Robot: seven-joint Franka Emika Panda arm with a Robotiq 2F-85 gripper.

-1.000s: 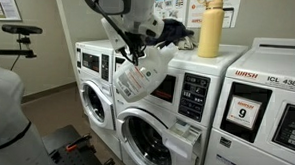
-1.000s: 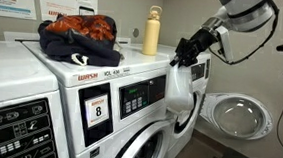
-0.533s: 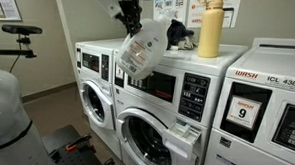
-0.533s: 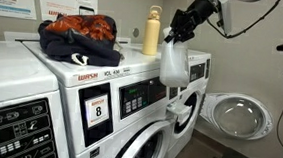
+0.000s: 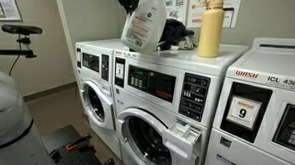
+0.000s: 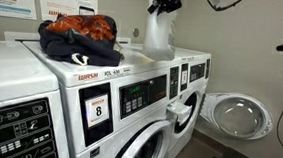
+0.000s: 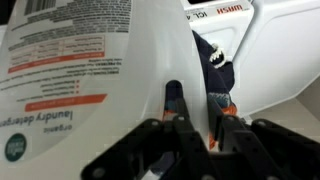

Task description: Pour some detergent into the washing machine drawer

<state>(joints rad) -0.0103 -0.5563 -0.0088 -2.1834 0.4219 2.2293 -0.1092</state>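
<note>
The gripper carries the jug toward the yellow bottle next, down onto the washer top (image 5: 173, 55) beside the dark cloth, and releases the handle, because that spot is clear.
My gripper (image 5: 127, 0) (image 6: 169, 3) is shut on the handle of the detergent jug (image 5: 143, 24) (image 6: 159, 36). The translucent whitish jug hangs roughly upright over the top of the middle washer. Its base is at or just above the top; I cannot tell if it touches. In the wrist view the jug (image 7: 90, 60) fills the left part of the frame and my fingers (image 7: 195, 118) clamp its handle. The small white drawer (image 5: 187, 133) (image 6: 179, 113) stands pulled out of the washer's front, below the jug.
A tall yellow bottle (image 5: 211, 27) stands on the washer top beside a dark cloth (image 5: 176, 35). A pile of clothes (image 6: 79, 37) lies on the same machine. A porthole door (image 6: 226, 115) stands open. The panel marked 9 (image 5: 244, 110) is further along.
The jug has risen from in front of the washer's control panel to above its top, swinging from tilted to nearly upright, with my gripper moving up and inward.
</note>
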